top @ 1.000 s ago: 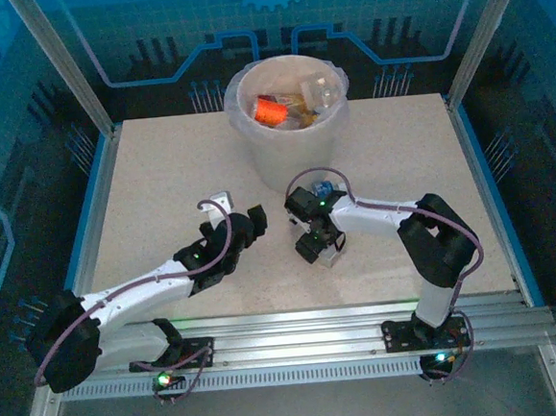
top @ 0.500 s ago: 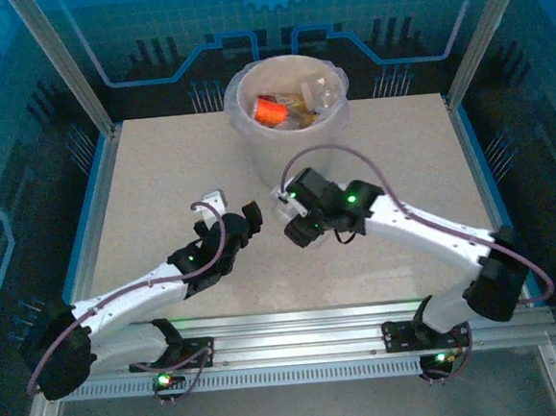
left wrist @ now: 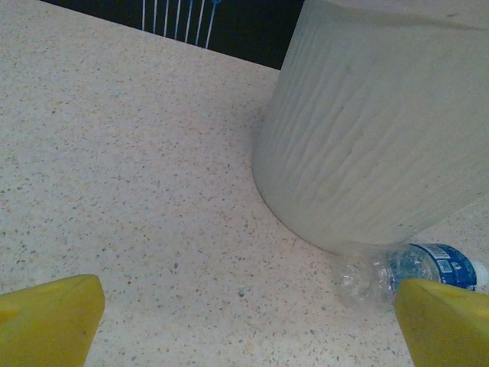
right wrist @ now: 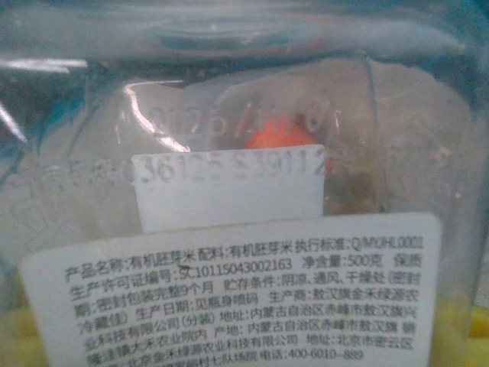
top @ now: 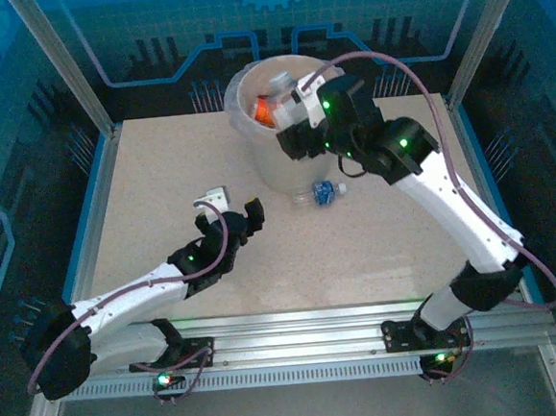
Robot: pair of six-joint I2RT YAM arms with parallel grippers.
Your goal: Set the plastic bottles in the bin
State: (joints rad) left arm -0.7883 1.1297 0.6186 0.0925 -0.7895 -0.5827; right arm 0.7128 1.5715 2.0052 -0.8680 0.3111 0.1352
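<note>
The clear plastic bottle still hovers at the bin's near rim, so my right gripper will carry it outward, farther over the bin's opening (top: pixel 270 85), before letting go.
The bin (top: pixel 244 114) stands at the back middle of the table, its ribbed wall (left wrist: pixel 367 138) close in the left wrist view. Several crushed bottles lie inside, one with a red label (top: pixel 268 108). My right gripper (top: pixel 292 112) hovers over the bin's rim, shut on a clear plastic bottle with a white printed label (right wrist: pixel 229 298). Yellow finger pads (right wrist: pixel 467 325) peek out beside it. A blue-labelled bottle (top: pixel 323 193) (left wrist: pixel 420 269) lies on the table against the bin's base. My left gripper (top: pixel 232 207) (left wrist: pixel 244 329) stands open just left of that bottle, holding nothing.
Blue rails (top: pixel 94 198) edge the table on the left and right sides. An aluminium frame post (top: pixel 59 61) rises at each back corner. The right arm's elbow (top: pixel 403 150) arches high over the table's right half.
My right arm has lifted from the table middle up over the bin, carrying the clear bottle. The blue-labelled bottle now lies uncovered by the bin's base. The left arm has barely moved.
</note>
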